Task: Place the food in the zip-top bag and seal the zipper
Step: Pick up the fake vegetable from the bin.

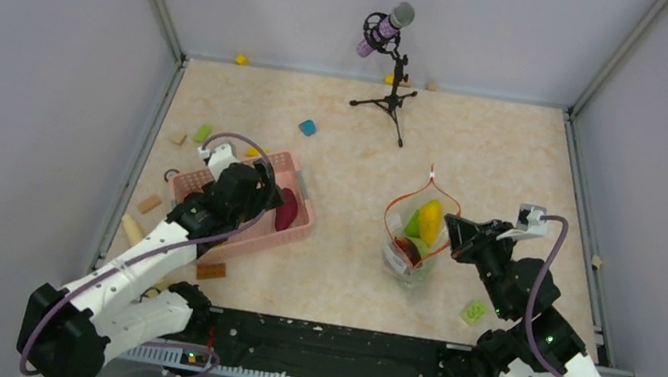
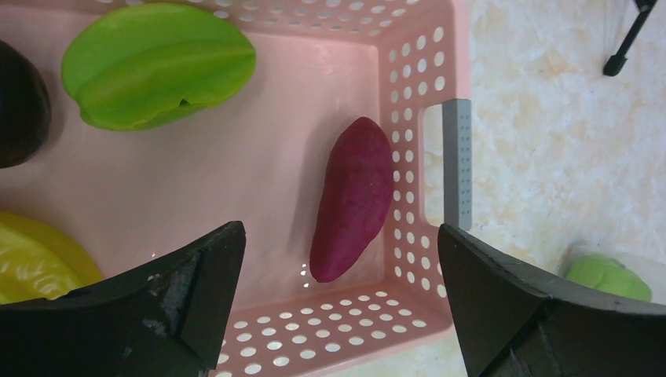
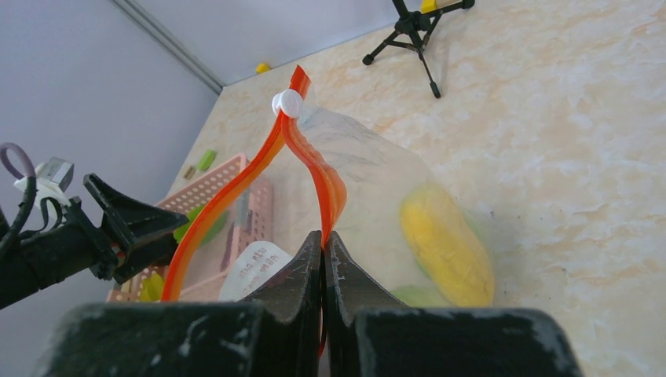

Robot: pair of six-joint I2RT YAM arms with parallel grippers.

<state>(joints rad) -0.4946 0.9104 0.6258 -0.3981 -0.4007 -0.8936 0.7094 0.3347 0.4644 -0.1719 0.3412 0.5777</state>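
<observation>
The long sides of the maroon piece (image 2: 353,202) face my open fingers, so next I should bring my left gripper down into the pink basket (image 2: 408,94) and close it across the piece's middle.
The clear zip-top bag (image 1: 397,256) stands open right of centre, its orange-red zipper (image 1: 388,215) spread in a loop with the white slider (image 3: 288,103) at the far end. A yellow piece (image 1: 430,218), a green piece (image 1: 412,227) and a dark piece (image 1: 406,250) lie inside. My right gripper (image 3: 323,239) is shut on the zipper strip (image 3: 314,161) at the bag's near right side. My left gripper (image 2: 339,314) is open above the pink basket (image 2: 408,94), over a maroon piece (image 2: 353,196). A bright green piece (image 2: 157,63), a dark brown piece (image 2: 20,102) and a yellow piece (image 2: 31,259) also lie in the basket.
A microphone on a black tripod (image 1: 392,66) stands at the back centre. A blue block (image 1: 307,128), a green block (image 1: 203,132) and tan blocks (image 1: 150,203) lie around the basket. A green block (image 1: 473,312) lies by my right arm. Walls close in three sides.
</observation>
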